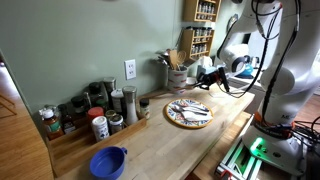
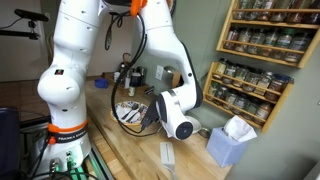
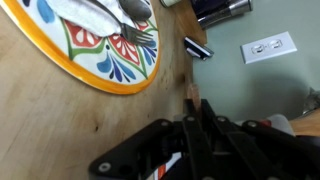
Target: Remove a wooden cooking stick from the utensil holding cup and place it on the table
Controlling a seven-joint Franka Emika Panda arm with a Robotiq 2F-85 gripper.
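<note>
My gripper next moves slightly down toward the bare tabletop (image 1: pixel 217 98) (image 3: pixel 166 100) beside the plate to release the wooden spoon, since that spot lies just below the fingers.
The utensil cup (image 1: pixel 178 76) stands at the back of the wooden table by the wall, with several wooden sticks (image 1: pixel 172 58) upright in it. My gripper (image 1: pixel 207 76) hovers just beside the cup, above the table and beside the plate. In the wrist view the two fingers (image 3: pixel 195 110) are pressed together on a thin wooden stick (image 3: pixel 192 94), whose tip pokes out past the fingertips over the tabletop. The rest of the stick is hidden by the fingers.
A colourful plate (image 1: pixel 188 113) holding metal cutlery (image 3: pixel 130 25) lies on the table to the side of my gripper. Spice jars (image 1: pixel 100 115) and a blue bowl (image 1: pixel 108 162) stand further along. A wall outlet (image 3: pixel 268 47), a jar shelf (image 2: pixel 262 60) and a blue tissue box (image 2: pixel 232 143) are nearby.
</note>
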